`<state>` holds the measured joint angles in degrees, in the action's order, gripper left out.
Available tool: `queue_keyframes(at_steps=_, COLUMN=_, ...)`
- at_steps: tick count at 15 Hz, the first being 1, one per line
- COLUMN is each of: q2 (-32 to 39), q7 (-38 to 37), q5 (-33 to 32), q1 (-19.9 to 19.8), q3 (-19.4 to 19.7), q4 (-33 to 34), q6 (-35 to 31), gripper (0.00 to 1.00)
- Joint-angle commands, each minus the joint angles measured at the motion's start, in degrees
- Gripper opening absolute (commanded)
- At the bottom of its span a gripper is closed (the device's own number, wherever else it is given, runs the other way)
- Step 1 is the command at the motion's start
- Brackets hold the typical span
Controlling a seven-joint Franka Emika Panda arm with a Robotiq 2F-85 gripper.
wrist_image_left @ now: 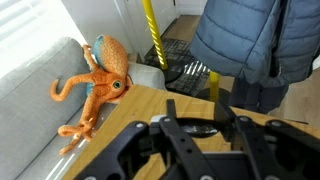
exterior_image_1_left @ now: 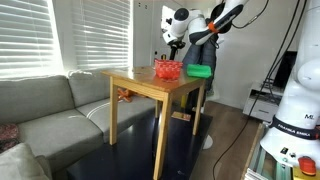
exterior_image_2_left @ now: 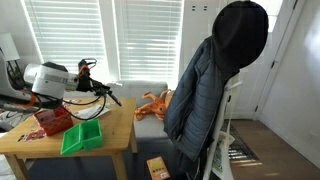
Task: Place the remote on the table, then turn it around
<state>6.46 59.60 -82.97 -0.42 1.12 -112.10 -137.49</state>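
The remote (wrist_image_left: 198, 128) comes down in my gripper onto the table near the table's end by the jacket next, and then the fingers open.
The light-wood table (exterior_image_1_left: 140, 82) (exterior_image_2_left: 115, 125) (wrist_image_left: 110, 125) stands beside the couch. My gripper (exterior_image_1_left: 169, 46) (exterior_image_2_left: 95, 85) (wrist_image_left: 195, 110) hovers just above the tabletop, near the end that faces the jacket. In the wrist view its two black fingers (wrist_image_left: 170, 105) are closed on a dark, flat, shiny object low between them, which I take to be the remote (wrist_image_left: 198, 128). Only a small part of it shows, with a pale bit at its left. In both exterior views the remote is too small and dark to pick out from the gripper.
A red basket (exterior_image_1_left: 167, 69) (exterior_image_2_left: 52, 120) and a green tray (exterior_image_1_left: 199, 71) (exterior_image_2_left: 82, 137) sit on the table. An orange octopus toy (wrist_image_left: 100, 85) (exterior_image_2_left: 153, 103) lies on the grey couch (exterior_image_1_left: 50, 110). A dark jacket (exterior_image_2_left: 215, 80) (wrist_image_left: 250, 40) hangs close to the table's end.
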Motion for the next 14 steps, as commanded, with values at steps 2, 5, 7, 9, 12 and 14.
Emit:
queue_keyframes(at_steps=2, q2=1.9, q7=-7.6, q5=-7.5, q1=0.7, q3=-0.7, q4=-0.9, q6=2.4, gripper=0.17)
queue_keyframes(at_steps=5, q2=2.7, q7=-9.3, q5=-9.0, q1=0.5, q3=-0.9, q4=-1.2, q6=2.5, gripper=0.17)
queue_keyframes(at_steps=7, q2=3.1, q7=-9.3, q5=-9.2, q1=0.4, q3=-0.9, q4=-1.5, q6=2.2, gripper=0.17)
queue_keyframes(at_steps=9, q2=3.2, q7=-8.0, q5=-8.7, q1=0.2, q3=-0.9, q4=-2.0, q6=1.1, gripper=0.17)
queue_keyframes(at_steps=12, q2=3.1, q7=-6.4, q5=-7.9, q1=0.0, q3=-1.1, q4=-2.6, q6=0.2, gripper=0.25)
queue_keyframes(at_steps=14, q2=3.0, q7=-5.6, q5=-7.4, q1=-0.1, q3=-1.3, q4=-3.2, q6=-0.5, gripper=0.4)
